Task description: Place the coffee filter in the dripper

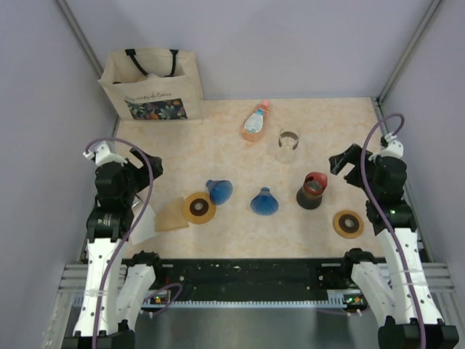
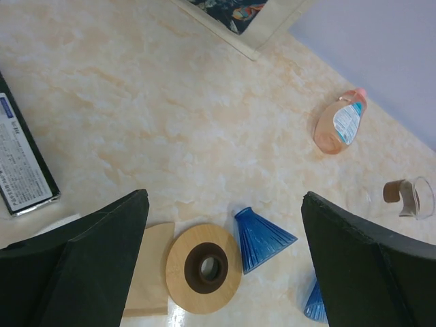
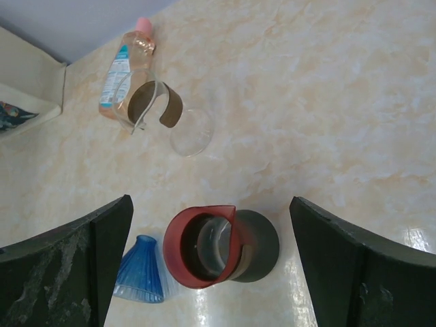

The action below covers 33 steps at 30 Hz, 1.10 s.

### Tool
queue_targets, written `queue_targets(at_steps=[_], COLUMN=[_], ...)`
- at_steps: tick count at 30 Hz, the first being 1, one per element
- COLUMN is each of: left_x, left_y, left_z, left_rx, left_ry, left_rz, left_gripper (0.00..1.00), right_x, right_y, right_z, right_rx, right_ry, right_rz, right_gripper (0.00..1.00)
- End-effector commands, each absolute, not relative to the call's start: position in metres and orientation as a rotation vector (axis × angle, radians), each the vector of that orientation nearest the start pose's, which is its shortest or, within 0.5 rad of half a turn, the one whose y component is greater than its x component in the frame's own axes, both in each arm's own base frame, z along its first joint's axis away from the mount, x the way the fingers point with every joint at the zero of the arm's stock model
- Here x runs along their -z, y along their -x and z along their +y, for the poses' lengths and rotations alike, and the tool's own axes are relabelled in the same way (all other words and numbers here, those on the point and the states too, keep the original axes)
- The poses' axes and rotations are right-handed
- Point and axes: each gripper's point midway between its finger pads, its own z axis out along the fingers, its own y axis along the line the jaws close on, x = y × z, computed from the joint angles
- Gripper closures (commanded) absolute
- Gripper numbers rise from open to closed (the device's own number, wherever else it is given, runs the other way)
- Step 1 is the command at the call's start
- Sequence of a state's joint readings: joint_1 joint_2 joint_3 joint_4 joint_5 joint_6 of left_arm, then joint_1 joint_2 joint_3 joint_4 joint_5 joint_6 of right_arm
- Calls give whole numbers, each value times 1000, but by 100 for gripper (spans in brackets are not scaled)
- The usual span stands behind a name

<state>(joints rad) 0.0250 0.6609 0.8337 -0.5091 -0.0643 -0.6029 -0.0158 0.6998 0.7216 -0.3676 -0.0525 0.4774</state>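
Observation:
My left gripper goes down and to the right in the top view next, onto the wooden ring's dark inner collar, because the wooden ring covers the filter's edge.
The tan paper coffee filter (image 1: 169, 216) lies flat on the table, its right edge under a wooden ring (image 1: 198, 207). In the left wrist view the filter (image 2: 150, 272) sits beside that ring (image 2: 203, 268). Two blue ribbed cone drippers lie on their sides, one (image 1: 219, 190) next to the ring and one (image 1: 264, 201) at mid-table. They also show in the left wrist view, one (image 2: 262, 238) whole and one (image 2: 317, 303) partly hidden. My left gripper (image 1: 147, 166) (image 2: 223, 204) is open and empty, above and behind the filter. My right gripper (image 1: 343, 161) (image 3: 210, 201) is open and empty.
A red-rimmed dark cup (image 1: 312, 190) (image 3: 204, 255) stands upright below my right gripper. A glass carafe (image 1: 288, 143) and a pink bottle (image 1: 255, 121) lie behind. A tote bag (image 1: 151, 86) stands at the back left. A second wooden ring (image 1: 348, 223) lies front right.

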Motion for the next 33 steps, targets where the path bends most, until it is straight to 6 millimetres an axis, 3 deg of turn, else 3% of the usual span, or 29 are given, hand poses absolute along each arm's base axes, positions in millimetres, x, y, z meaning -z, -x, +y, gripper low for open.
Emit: queue_targets(at_steps=[1, 4, 6, 8, 10, 13, 16, 19, 23, 26, 28, 33], left_x=[-271, -268, -265, -260, -253, -243, -232, -221, -171, -136, -123, -83], left_y=[-275, -280, -283, -286, -288, -289, -287, -283, -276, -268, -268, -264], left_z=[-25, -39, -50, -56, -58, -60, -58, -65, -63, -77, -89, -101], left_rx=[435, 520, 584, 615, 619, 634, 624, 672, 645, 568, 527, 415], left_ry=[517, 480, 433, 409, 411, 416, 445, 469, 630, 642, 608, 613], left_rz=[1809, 1803, 1809, 1834, 1865, 1893, 1918, 1950, 2076, 2210, 2271, 2488], left_gripper=[1, 1, 1, 1, 1, 1, 1, 1, 3, 5, 7, 25], right_x=[-270, -287, -297, -301, -285, -247, -216, -192, -181, -176, -178, -185], right_y=[-281, -281, -278, -256, -250, -258, -249, -255, -266, -267, -270, -269], right_z=[47, 71, 98, 140, 168, 199, 227, 233, 234, 234, 230, 227], right_rx=[-456, -546, -701, -962, -1016, -748, -656, -528, -488, -480, -461, -466], right_ry=[-234, -37, 96, 358, 474, 574, 737, 781, 746, 731, 708, 676], right_rz=[1782, 1716, 1665, 1657, 1757, 1890, 1957, 2016, 2071, 2085, 2071, 2030], right_gripper=[1, 1, 1, 1, 1, 1, 1, 1, 1, 1, 1, 1])
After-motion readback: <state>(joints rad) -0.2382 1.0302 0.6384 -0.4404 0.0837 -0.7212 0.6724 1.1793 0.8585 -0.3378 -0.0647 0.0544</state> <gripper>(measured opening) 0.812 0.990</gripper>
